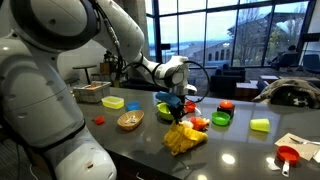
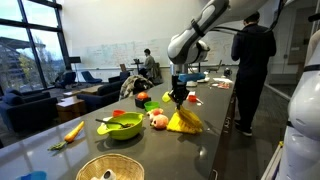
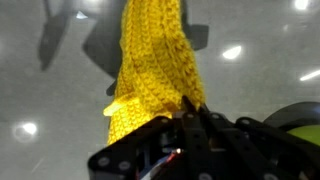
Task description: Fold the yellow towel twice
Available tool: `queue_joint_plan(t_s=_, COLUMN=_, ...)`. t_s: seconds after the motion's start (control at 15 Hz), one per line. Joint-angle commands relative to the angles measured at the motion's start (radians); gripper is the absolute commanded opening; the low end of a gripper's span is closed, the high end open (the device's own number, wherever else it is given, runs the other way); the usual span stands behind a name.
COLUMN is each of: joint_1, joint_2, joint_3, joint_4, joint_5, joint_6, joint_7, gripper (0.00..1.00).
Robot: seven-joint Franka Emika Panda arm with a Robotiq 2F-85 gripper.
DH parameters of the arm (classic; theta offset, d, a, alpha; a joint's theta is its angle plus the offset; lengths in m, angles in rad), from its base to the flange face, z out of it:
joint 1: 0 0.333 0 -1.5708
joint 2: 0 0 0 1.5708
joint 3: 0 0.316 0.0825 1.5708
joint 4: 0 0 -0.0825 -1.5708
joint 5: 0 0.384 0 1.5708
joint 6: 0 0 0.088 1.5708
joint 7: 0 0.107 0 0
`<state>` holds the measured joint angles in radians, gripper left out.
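Note:
The towel's lower part (image 1: 187,138) rests on the table below my gripper. Next I will lower my gripper outward toward the red items and release the fold over that part.
The yellow towel (image 1: 184,138) is a bright yellow ribbed cloth. It hangs bunched from my gripper (image 1: 178,112), with its lower part resting on the dark table (image 1: 140,150). In an exterior view the towel (image 2: 184,120) drapes down from the gripper (image 2: 179,99) onto the table. In the wrist view the towel (image 3: 152,62) stretches away from the shut fingers (image 3: 190,110), which pinch its edge.
Around the towel stand a green bowl (image 2: 122,127), a wicker bowl (image 1: 130,120), a flat yellow container (image 1: 113,102), a yellow-green block (image 1: 260,125), red and orange items (image 1: 223,106) and a carrot (image 2: 72,131). A person (image 2: 252,60) stands beyond the table.

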<state>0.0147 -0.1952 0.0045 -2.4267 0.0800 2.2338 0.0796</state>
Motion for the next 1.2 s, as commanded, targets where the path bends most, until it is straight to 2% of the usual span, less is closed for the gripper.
queue_joint_plan(t_s=0.0, joint_1=0.037, joint_2=0.034, joint_3=0.033, joint_4=0.018, joint_5=0.015, joint_6=0.001, joint_7=-0.036, gripper=0.01)
queue_joint_plan(t_s=0.27, joint_1=0.058, joint_2=0.13, joint_3=0.062, joint_4=0.044, joint_5=-0.002, joint_6=0.042, joint_7=-0.037, gripper=0.01)
queue_joint_plan(t_s=0.6, joint_1=0.05, joint_2=0.262, joint_3=0.058, joint_4=0.132, joint_5=0.023, joint_6=0.038, joint_7=-0.07, gripper=0.01)
queue_joint_plan(t_s=1.13, joint_1=0.023, joint_2=0.344, joint_3=0.046, joint_4=0.215, joint_5=0.024, joint_6=0.065, joint_7=-0.083, gripper=0.01)
